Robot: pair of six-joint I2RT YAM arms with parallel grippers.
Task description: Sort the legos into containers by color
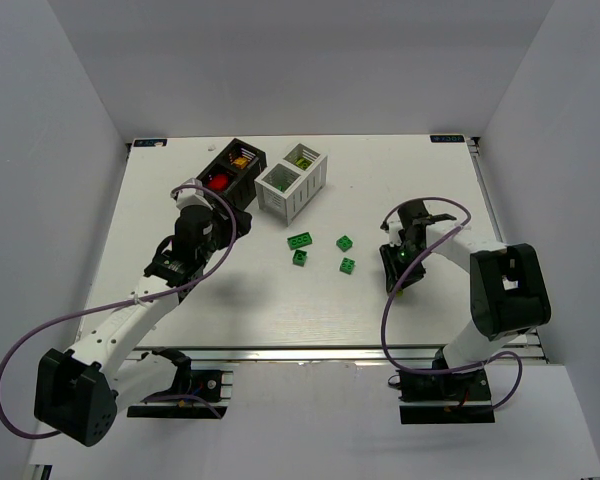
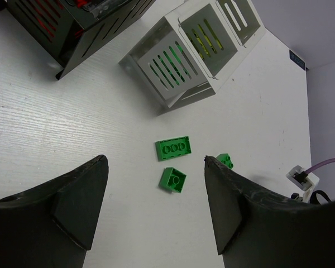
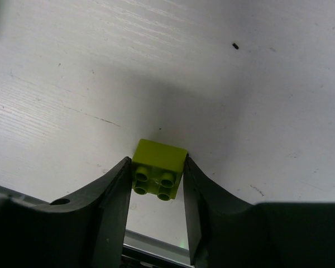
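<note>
My right gripper will next move up and outward over the white container's far section [image 1: 303, 158] and let go of the yellow-green lego there, because legos of its color are already inside.
In the right wrist view a yellow-green lego [image 3: 161, 153] sits on the table, and my right gripper [image 3: 156, 161] is shut on it with both fingers pressed against its sides. From above, that gripper [image 1: 397, 280] points down at the table's right side and hides the brick. Several green legos [image 1: 300, 239] [image 1: 345, 243] lie mid-table. My left gripper [image 1: 218, 207] hovers open and empty beside the black container [image 1: 235, 170], left of the white container [image 1: 292, 180]. Its wrist view shows green legos [image 2: 173, 149] [image 2: 172, 180] on the table ahead, between its fingers [image 2: 155, 160].
The black container holds red and orange-yellow bricks, the white container [image 2: 195, 56] green and yellow-green ones. The table's front edge rail lies close in front of my right gripper. Purple cables loop off both arms. White walls close in the back and sides.
</note>
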